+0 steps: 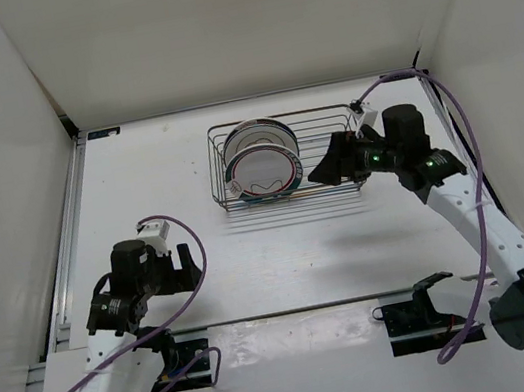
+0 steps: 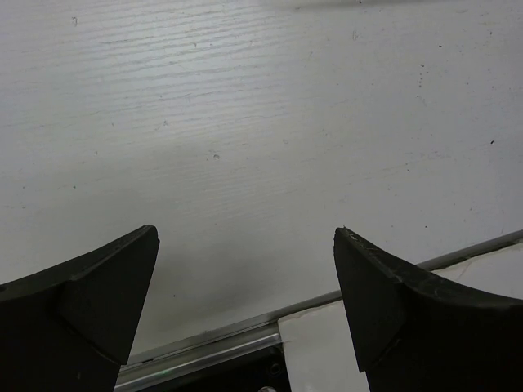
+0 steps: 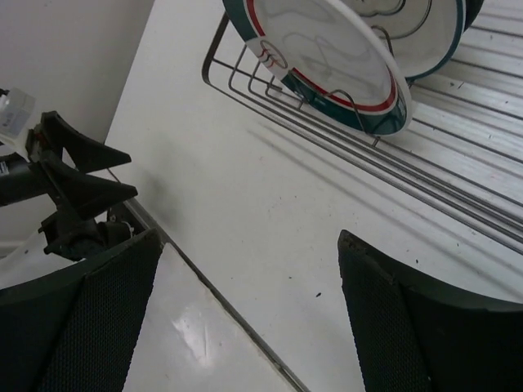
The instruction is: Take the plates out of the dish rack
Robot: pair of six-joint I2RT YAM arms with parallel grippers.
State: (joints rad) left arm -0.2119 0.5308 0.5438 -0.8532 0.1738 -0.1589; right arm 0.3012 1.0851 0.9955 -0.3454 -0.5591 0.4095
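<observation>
My right gripper will next move outward and left in the top view, onto the front plate's nearest rim, which is clear of the rack's wires.
The wire dish rack [image 1: 342, 189] stands at the back middle of the table. The plates [image 1: 262, 174] stand on edge in its left half, the front one white with a green-and-red rim; more stand close behind it [image 1: 257, 136]. My right gripper [image 1: 323, 166] is open and empty, over the rack's right half, just right of the plates. In the right wrist view [image 3: 245, 278] the banded plate [image 3: 343, 57] and the rack wires [image 3: 458, 184] lie ahead of the open jaws. My left gripper [image 1: 189, 267] is open and empty, low at the front left; in the left wrist view [image 2: 245, 278] only table shows between the jaws.
White walls close the table on three sides. A metal rail [image 1: 292, 309] runs across the table's near edge, with the arm mounts in front of it. The rail also shows in the left wrist view [image 2: 212, 347]. My left arm shows in the right wrist view [image 3: 69, 188].
</observation>
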